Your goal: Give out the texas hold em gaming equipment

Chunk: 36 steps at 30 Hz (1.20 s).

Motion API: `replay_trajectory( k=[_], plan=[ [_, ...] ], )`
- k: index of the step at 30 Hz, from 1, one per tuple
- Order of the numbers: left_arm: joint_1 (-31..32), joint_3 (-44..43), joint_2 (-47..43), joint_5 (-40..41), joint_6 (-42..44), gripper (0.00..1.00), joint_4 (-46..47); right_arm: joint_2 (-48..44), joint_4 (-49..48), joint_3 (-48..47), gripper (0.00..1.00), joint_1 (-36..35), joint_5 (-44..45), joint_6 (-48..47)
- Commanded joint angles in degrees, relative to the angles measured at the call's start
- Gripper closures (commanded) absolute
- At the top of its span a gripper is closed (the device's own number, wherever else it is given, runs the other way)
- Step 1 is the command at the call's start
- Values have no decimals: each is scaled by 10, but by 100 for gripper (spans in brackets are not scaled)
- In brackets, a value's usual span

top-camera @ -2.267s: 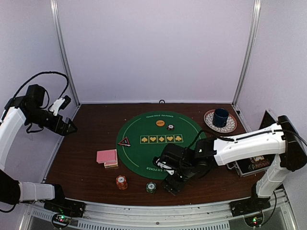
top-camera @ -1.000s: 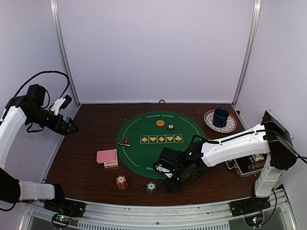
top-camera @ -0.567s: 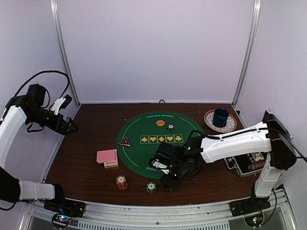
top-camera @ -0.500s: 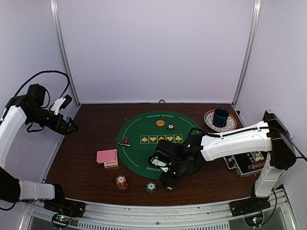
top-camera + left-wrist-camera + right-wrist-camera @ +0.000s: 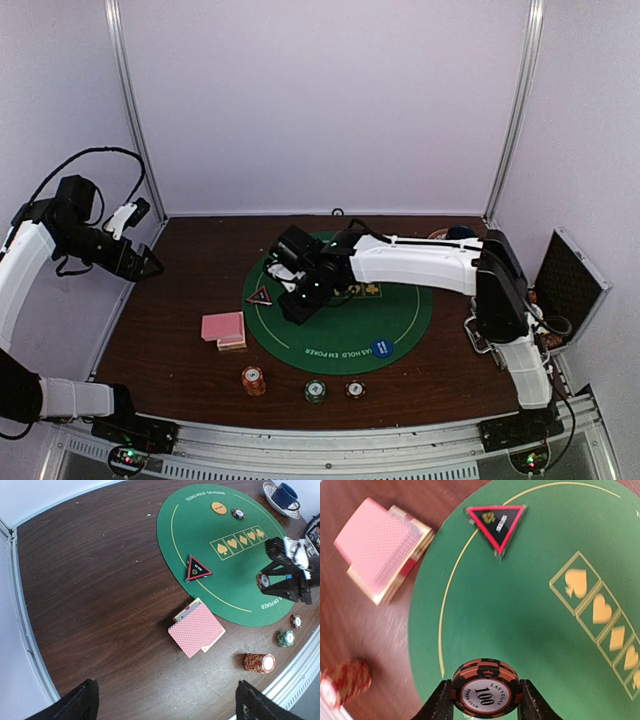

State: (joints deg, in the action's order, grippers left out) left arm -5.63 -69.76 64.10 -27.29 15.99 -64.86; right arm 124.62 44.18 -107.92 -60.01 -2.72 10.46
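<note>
My right gripper goes down and to the left in the top view next and releases the chip beside the triangle marker (image 5: 259,296), where the mat is bare.
My right gripper (image 5: 486,696) is shut on an orange-and-black "100" poker chip (image 5: 486,692), held flat above the green mat (image 5: 520,605). In the top view this gripper (image 5: 297,300) hangs over the mat's left part, next to the red-edged triangle marker (image 5: 259,296). Pink-backed cards (image 5: 224,329) lie left of the mat. An orange chip stack (image 5: 253,380), a green chip (image 5: 315,390) and a small chip (image 5: 355,389) sit along the near edge. A blue button (image 5: 379,348) rests on the mat. My left gripper (image 5: 140,262) is open and raised at the far left, its fingers (image 5: 82,705) holding nothing.
A blue mug (image 5: 286,492) on a patterned plate stands at the back right. The open black case (image 5: 570,285) sits at the right edge. An orange button (image 5: 218,508) and a chip (image 5: 237,514) lie at the mat's far side. Metal frame posts (image 5: 135,130) flank the table.
My right arm has swung from the near edge by the chips up and left across the mat, carrying the chip. The small chip and blue button are now uncovered. The left arm stayed still.
</note>
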Motion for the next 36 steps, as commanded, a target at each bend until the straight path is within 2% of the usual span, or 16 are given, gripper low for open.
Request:
replay_trajectory(
  k=[1,6,12,20,24,26,31,36],
  plan=[
    [-1,-13,-11,-10,3,2,-2,91,29,-106,87,13,4,-17],
    [-2,-13,-15,-11,4,2,-2,166,32,-188,86,20,-9,-10],
    [-2,-13,-17,-5,6,3,-5,221,33,-239,83,20,-28,-2],
    [-1,-12,-19,-7,5,2,-6,225,45,-238,40,20,-6,-5],
    [-2,-13,-16,-9,5,2,-5,200,49,-234,25,20,5,-14],
    [-2,-16,-14,-9,4,2,-6,178,50,-225,22,19,6,-18],
    [-1,-21,-11,-11,4,3,-6,85,40,-156,21,15,5,-18],
    [-2,-25,-8,-14,4,2,-5,-46,22,-10,25,10,10,7]
  ],
)
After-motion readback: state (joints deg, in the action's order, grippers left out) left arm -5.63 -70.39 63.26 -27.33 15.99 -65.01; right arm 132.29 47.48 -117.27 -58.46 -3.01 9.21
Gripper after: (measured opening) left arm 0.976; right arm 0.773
